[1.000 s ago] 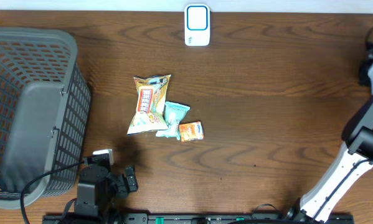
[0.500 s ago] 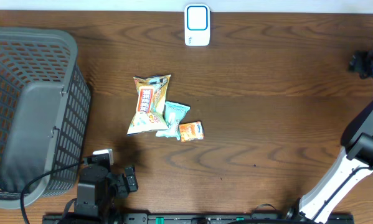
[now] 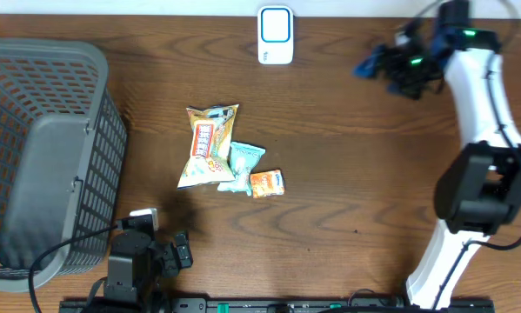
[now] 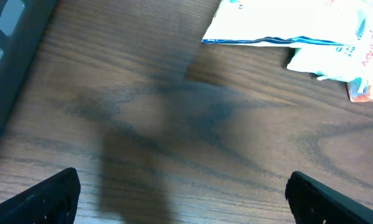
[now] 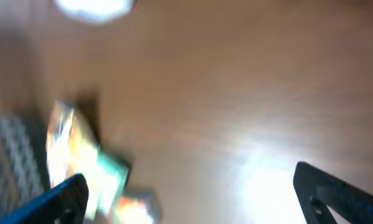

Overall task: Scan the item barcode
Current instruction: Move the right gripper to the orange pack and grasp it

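Observation:
The teal packet crowds the other end, so I should next move my right gripper back, to the left in the overhead view and down onto the small orange packet's loose end [image 3: 277, 182] [image 5: 147, 208].
Three items lie together mid-table: a yellow snack bag [image 3: 210, 143], a teal packet [image 3: 243, 165] and a small orange packet [image 3: 266, 183]. The white-and-blue scanner [image 3: 276, 35] stands at the back edge. My right gripper [image 3: 386, 69] hovers open over the back right of the table, right of the scanner and holding nothing. Its wrist view is blurred, with the snack bag [image 5: 71, 149] low on the left. My left gripper [image 3: 169, 252] rests open at the front left, short of the items. Its wrist view shows the snack bag [image 4: 286, 22] and the teal packet [image 4: 329, 59] ahead.
A large grey mesh basket [image 3: 43, 156] fills the left side of the table. The white right arm [image 3: 482, 96] reaches from the front right to the back. Bare wood lies between the items and the right arm.
The right arm has swung from the far right edge inward to the left along the back of the table, toward the scanner. The left arm and the items have not moved.

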